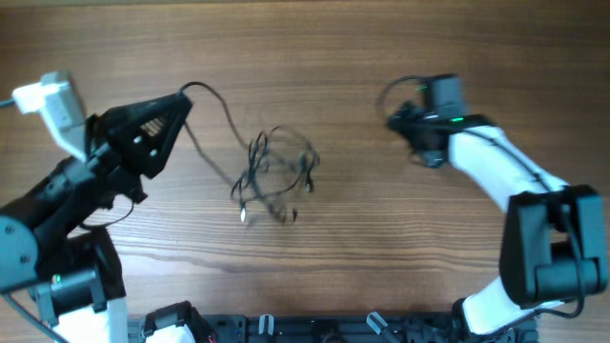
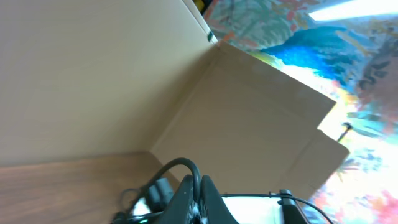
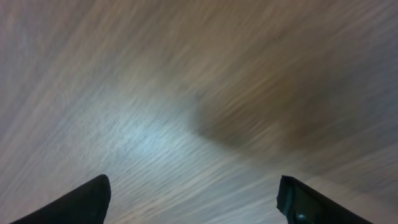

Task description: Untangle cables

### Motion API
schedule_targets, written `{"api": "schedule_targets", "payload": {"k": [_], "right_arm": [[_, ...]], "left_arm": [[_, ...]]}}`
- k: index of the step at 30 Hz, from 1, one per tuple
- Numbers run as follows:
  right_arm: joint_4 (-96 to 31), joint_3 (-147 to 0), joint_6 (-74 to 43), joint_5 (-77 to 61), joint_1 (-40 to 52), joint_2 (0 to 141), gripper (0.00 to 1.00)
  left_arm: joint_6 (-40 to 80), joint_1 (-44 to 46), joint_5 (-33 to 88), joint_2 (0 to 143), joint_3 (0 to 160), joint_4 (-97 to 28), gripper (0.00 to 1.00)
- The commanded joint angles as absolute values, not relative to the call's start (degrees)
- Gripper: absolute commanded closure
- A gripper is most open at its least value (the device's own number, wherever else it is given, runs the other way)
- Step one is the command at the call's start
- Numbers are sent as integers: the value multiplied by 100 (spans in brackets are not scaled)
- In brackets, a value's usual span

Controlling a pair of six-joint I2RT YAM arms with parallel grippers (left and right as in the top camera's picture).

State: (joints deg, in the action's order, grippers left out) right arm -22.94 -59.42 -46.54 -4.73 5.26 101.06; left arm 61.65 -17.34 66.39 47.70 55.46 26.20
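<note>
The knot's looped parts are next for my right gripper, which will move open onto them, to the left in the overhead view, as my left gripper holds cord (image 2: 184,165) from the opposite side.
The cables (image 1: 274,174) lie bunched in a loose knot at the middle of the wooden table, with small plugs at the lower edge. One strand (image 1: 214,105) runs up and left from the knot to my left gripper (image 1: 183,95), which is shut on it; in the left wrist view the cord (image 2: 184,165) loops out from between the closed fingers (image 2: 200,180). My right gripper (image 1: 412,124) is to the right of the knot, apart from it. In the right wrist view its fingers (image 3: 194,199) are wide open over bare blurred wood, with nothing between them.
A thicker black arm cable (image 1: 396,88) loops by the right wrist. The arm bases (image 1: 181,324) stand along the table's front edge. A cardboard wall (image 2: 249,112) shows behind the table in the left wrist view.
</note>
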Motion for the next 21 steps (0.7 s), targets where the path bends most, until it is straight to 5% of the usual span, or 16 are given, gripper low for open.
{"api": "schedule_targets", "payload": {"k": [1,11,16,21], "right_arm": [[-2145,-5955,-2665,-2899,-108,10169,14],[-2016,-5955,224,-7150,790,9907,14],[-1708,-5955,600,-7144,1518,9710,18],[-1011,-5955,668,-5835,2178,9712,10]], "left_arm": [[6217,-2005,6718,4735,5627,2373,96],[6222,-2003,6449,5159,5627,1297,96],[6222,-2003,6447,5214,5627,1297,96],[6222,-2005,6447,5214,5627,1299,96]]}}
